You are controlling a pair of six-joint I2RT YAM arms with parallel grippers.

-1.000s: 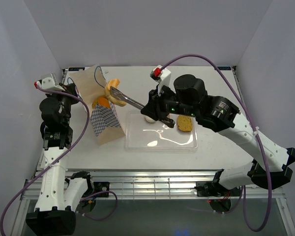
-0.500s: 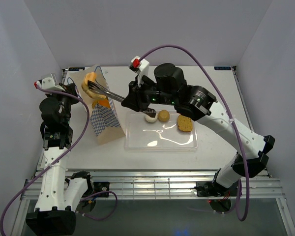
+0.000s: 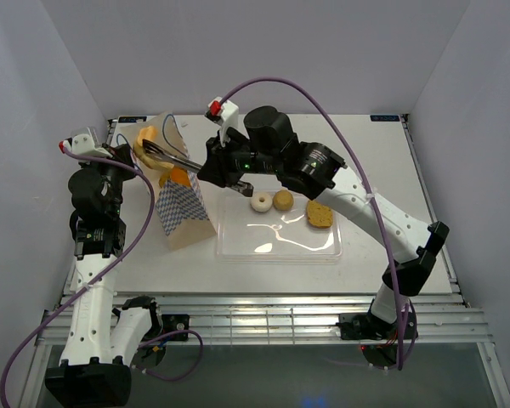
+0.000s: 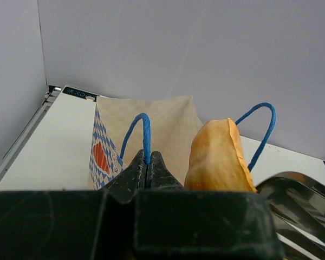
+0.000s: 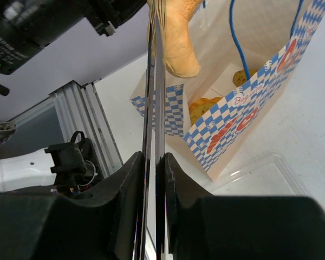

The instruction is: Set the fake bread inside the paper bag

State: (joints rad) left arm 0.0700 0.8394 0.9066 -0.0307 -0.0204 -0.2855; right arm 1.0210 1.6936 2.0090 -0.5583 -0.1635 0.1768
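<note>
The bread hangs near the bag's edge by my left gripper, so my right gripper next eases toward the tray, centering it over the bag's opening (image 3: 161,155) (image 5: 223,65) to open.
The paper bag (image 3: 180,212) stands at the left of the table with its mouth open. My left gripper (image 3: 123,153) is shut on its blue cord handle (image 4: 145,132). My right gripper (image 3: 211,167) is shut on metal tongs (image 3: 177,158), which pinch a pale crescent bread (image 3: 146,140) above the bag's mouth. The crescent also shows in the left wrist view (image 4: 216,157) and the right wrist view (image 5: 179,38). Orange and brown bread pieces (image 5: 203,108) lie inside the bag. A white ring bun (image 3: 260,202), a round bun (image 3: 282,201) and a toast slice (image 3: 320,214) sit on the tray.
The clear flat plastic tray (image 3: 280,242) lies right of the bag in the middle of the table. Grey walls close in the table on the left, back and right. The right arm reaches across the tray's far edge.
My right arm has swung left, carrying the tongs and the crescent from the right edge of the bag's mouth to over the mouth. The left gripper and the bag have stayed put.
</note>
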